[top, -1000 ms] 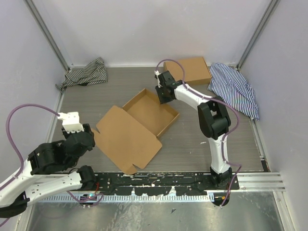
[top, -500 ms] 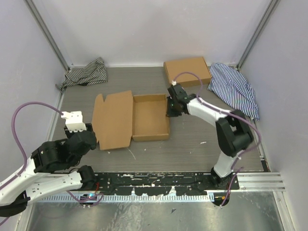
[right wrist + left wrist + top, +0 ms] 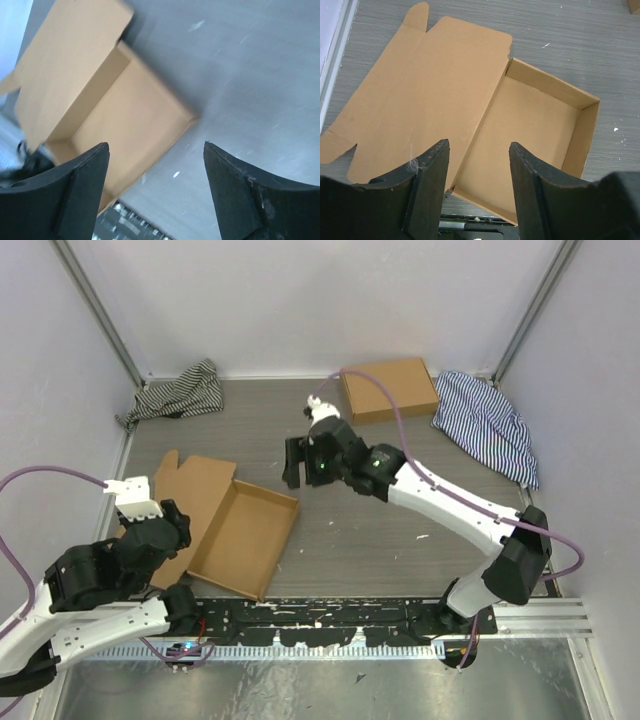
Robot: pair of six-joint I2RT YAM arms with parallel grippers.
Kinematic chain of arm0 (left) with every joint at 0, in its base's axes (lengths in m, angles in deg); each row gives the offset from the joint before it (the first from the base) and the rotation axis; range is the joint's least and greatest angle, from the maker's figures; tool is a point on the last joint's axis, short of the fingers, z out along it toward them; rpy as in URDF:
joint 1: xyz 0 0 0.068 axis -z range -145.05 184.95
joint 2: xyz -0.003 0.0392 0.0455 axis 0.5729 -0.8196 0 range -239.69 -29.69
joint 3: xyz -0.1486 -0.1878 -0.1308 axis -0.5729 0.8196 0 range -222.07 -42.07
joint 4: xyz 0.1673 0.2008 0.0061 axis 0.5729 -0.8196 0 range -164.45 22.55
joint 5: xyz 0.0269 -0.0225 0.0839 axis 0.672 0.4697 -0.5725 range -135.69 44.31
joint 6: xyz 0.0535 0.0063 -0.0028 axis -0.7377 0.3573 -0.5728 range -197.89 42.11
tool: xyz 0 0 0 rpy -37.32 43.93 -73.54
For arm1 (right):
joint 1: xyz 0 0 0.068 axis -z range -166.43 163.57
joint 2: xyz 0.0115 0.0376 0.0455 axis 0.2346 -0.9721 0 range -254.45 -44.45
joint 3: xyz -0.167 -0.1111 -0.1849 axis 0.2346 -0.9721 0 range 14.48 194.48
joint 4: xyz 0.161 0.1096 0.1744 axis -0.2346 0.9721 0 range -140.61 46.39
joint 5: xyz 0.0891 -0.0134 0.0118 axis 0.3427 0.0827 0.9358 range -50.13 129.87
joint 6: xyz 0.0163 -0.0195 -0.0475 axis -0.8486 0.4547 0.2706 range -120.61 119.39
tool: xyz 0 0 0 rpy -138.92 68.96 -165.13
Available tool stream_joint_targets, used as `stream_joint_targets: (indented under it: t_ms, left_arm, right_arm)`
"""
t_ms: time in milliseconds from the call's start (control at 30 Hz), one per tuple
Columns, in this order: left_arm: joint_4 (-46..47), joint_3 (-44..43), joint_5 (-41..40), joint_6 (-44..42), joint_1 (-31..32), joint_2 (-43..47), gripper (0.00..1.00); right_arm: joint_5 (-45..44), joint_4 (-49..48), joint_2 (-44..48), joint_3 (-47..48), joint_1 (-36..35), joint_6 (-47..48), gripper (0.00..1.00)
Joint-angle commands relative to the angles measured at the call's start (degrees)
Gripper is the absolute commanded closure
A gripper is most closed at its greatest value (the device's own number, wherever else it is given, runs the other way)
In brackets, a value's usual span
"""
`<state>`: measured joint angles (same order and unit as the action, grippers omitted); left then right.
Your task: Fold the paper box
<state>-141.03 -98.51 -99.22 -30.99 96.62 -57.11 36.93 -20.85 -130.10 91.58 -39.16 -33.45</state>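
The tray's far side (image 3: 266,491) (image 3: 158,81) is below my open fingers and to their left in the top view. My right gripper will go down and turn onto it next.
The paper box (image 3: 243,537) lies at the front left of the table, its shallow tray formed and its lid (image 3: 192,502) spread flat to the left. In the left wrist view the tray (image 3: 535,125) and the lid (image 3: 420,90) lie just beyond my left gripper (image 3: 477,146), which is open and empty over the box's near edge. My left gripper (image 3: 172,528) sits at the lid's near left side. My right gripper (image 3: 300,464) hovers open, behind and to the right of the box. In the right wrist view the box (image 3: 125,125) lies below my right gripper (image 3: 155,145), which holds nothing.
A second flat brown cardboard box (image 3: 390,388) lies at the back of the table. A striped cloth (image 3: 180,390) is bunched in the back left corner and another (image 3: 490,420) at the back right. A black rail (image 3: 350,615) runs along the near edge.
The box has slid and turned toward the front left. My right gripper has opened, let go of the tray's wall and swung left above the table. My left arm barely moved.
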Motion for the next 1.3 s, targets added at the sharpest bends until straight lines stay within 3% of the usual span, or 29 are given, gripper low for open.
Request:
stream_joint_targets:
  t_ms: [0, 133, 300, 700, 1000, 1267]
  left_arm:
    - [0.4, 1.0, -0.9, 0.4, 0.2, -0.7, 0.42]
    - [0.2, 0.7, -0.6, 0.3, 0.2, -2.1, 0.41]
    - [0.4, 0.8, -0.4, 0.1, 0.2, -2.7, 0.41]
    - [0.5, 1.0, -0.6, 0.1, 0.2, -2.3, 0.41]
    - [0.3, 0.9, -0.7, 0.1, 0.2, -3.5, 0.41]
    - [0.3, 0.9, -0.8, 0.2, 0.2, -3.4, 0.41]
  right_arm:
    - [-11.6, 2.8, -2.1, 7.7, 2.5, 15.7, 0.19]
    - [-6.6, -1.7, -9.3, 9.2, 2.6, 27.5, 0.21]
    - [4.2, -4.0, -18.6, 13.0, 2.6, 33.2, 0.31]
    - [11.9, -6.6, -26.2, 15.9, 2.5, 33.5, 0.34]
    - [13.0, -6.8, -31.2, 19.5, 2.5, 32.2, 0.35]
    - [10.0, -5.6, -34.4, 19.5, 2.6, 29.6, 0.51]
